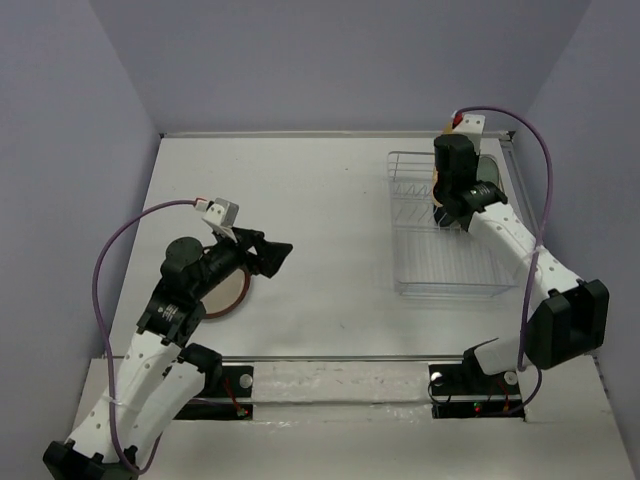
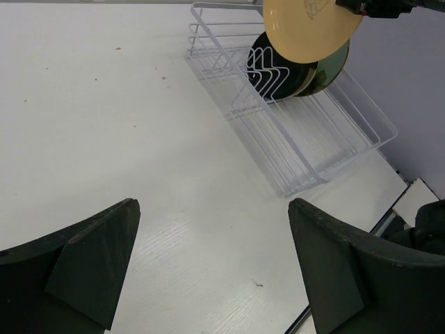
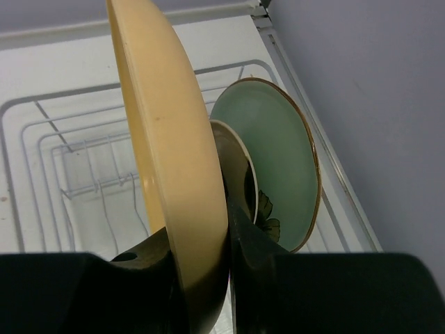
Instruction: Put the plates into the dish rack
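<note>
My right gripper will next lower into the rack (image 3: pixel 42 139) and release the orange-yellow plate's rim, as the plate still hangs upright above the rack's wires beside the standing plates.
My right gripper (image 3: pixel 208 243) is shut on the rim of the orange-yellow plate (image 3: pixel 163 139) and holds it upright over the far end of the dish rack (image 3: pixel 42 139). Just behind it, the pale teal plate with the flower mark (image 3: pixel 281 160) and a dark plate (image 3: pixel 240 167) stand in the rack. The left wrist view shows the held plate (image 2: pixel 309 28) above the glossy black plate (image 2: pixel 274 69) in the rack (image 2: pixel 306 146). My left gripper (image 2: pixel 212 250) is open and empty above the table. A cream plate with a red-brown rim (image 1: pixel 236 293) lies under the left arm.
The rack (image 1: pixel 445 270) stands at the right, close to the right wall, with its near rows of tines unfilled. A rail runs along the table's near edge (image 1: pixel 340 358). The right arm (image 1: pixel 520 250) reaches over the rack's right side.
</note>
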You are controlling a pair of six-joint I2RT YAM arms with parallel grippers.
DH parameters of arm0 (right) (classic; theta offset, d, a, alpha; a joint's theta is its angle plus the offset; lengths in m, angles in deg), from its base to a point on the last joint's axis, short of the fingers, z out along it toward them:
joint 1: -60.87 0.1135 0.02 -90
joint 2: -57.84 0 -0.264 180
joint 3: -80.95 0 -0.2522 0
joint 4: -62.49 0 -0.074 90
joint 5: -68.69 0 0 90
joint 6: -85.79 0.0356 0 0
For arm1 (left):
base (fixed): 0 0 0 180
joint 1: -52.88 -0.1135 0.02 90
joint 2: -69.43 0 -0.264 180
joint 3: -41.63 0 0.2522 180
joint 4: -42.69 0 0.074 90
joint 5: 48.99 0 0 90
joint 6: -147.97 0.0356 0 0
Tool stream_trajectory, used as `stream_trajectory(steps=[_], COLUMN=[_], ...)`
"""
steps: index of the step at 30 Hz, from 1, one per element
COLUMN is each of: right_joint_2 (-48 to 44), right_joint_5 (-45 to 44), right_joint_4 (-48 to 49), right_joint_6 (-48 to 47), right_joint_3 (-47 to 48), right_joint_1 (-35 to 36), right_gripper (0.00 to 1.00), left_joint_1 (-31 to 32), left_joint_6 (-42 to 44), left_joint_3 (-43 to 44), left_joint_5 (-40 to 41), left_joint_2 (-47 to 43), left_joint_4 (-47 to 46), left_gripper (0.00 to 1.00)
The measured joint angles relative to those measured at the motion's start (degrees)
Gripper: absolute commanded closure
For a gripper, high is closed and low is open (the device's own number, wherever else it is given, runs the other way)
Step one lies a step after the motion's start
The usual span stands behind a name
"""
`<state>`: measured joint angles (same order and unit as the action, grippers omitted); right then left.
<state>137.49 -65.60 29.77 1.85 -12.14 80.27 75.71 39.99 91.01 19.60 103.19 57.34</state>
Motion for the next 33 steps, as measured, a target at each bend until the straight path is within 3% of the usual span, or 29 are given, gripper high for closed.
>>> stream_trajectory(steps=[5,23,26,27,28,30,33], right_joint_2=[5.14,9.29,10.78,10.88,10.88,10.69,9.33], right_joint_5=[-0.35,2.97,3.82,4.15,4.35,4.9,6.43], right_joint_4=[-0.35,-0.61,-0.81,-1.16,-1.16,-1.11,-1.16], right_joint_6=[-2.32,-0.61,0.44,0.96,1.25,2.08,2.93], right_joint_3=[0.59,-1.7,-2.84,-3.17,-3.39,-3.58,-3.69], right_joint_1=[-1.68,-3.1,-3.1,-3.1,-3.1,-3.1,-3.1], right_gripper=[0.93,0.93,0.66,0.42,0.34,0.21,0.18], left_joint_1=[0.55,0.83,0.81,0.81,0.81,0.68,0.39], left_joint_6=[0.17,0.17,0.17,0.17,0.17,0.17,0.17], left_joint_3=[0.0,0.0,0.0,0.0,0.0,0.0,0.0], left_joint_5=[0.83,1.49,1.57,1.57,1.62,1.68,1.75], left_joint_2=[-0.59,-0.57,-0.55,-0.52,-0.5,-0.5,-0.44], left_joint_4=[0.28,0.31,0.31,0.31,0.31,0.31,0.31], left_gripper=[0.01,0.01,0.01,0.01,0.01,0.01,0.01])
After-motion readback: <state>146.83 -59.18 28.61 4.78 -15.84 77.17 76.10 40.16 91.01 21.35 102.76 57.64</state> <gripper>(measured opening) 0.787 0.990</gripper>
